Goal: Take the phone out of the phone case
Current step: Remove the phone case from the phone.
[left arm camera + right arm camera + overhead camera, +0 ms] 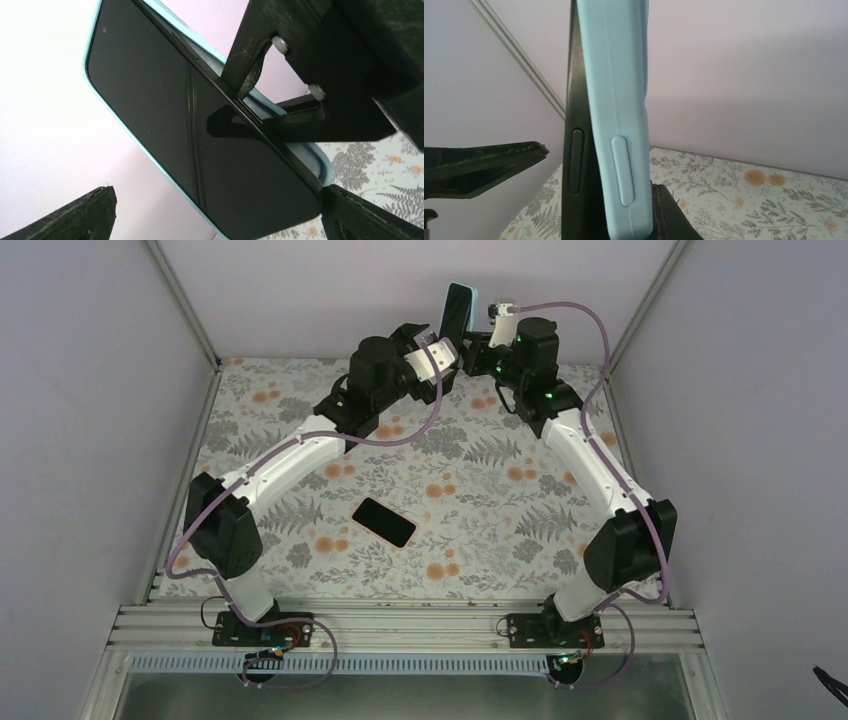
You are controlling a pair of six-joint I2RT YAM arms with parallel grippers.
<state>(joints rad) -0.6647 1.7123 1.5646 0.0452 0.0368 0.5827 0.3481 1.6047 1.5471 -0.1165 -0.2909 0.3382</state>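
Observation:
I will next move my right gripper back and down to release the case [470, 292] on open floral cover [512, 476], below and behind it, clear of the second phone.
A black phone [456, 308] in a light blue phone case [470, 292] is held upright above the table's far edge. My right gripper [472, 336] is shut on its lower end, one finger [248, 65] inside the case behind the phone and the other behind the case. In the right wrist view the phone's black edge [575, 150] stands apart from the case [616, 100], and the right gripper [624, 222] clamps only the case. My left gripper [215, 220] is open, its fingers [85, 215] either side of the phone [190, 140] without touching it. A strip of the case's inside [305, 152] shows behind the screen.
A second black phone [383, 521] lies flat on the floral table cover [500, 490] near the middle. Grey walls close the space on three sides, with the back wall just behind the grippers. The left gripper [440, 342] is close beside the right one.

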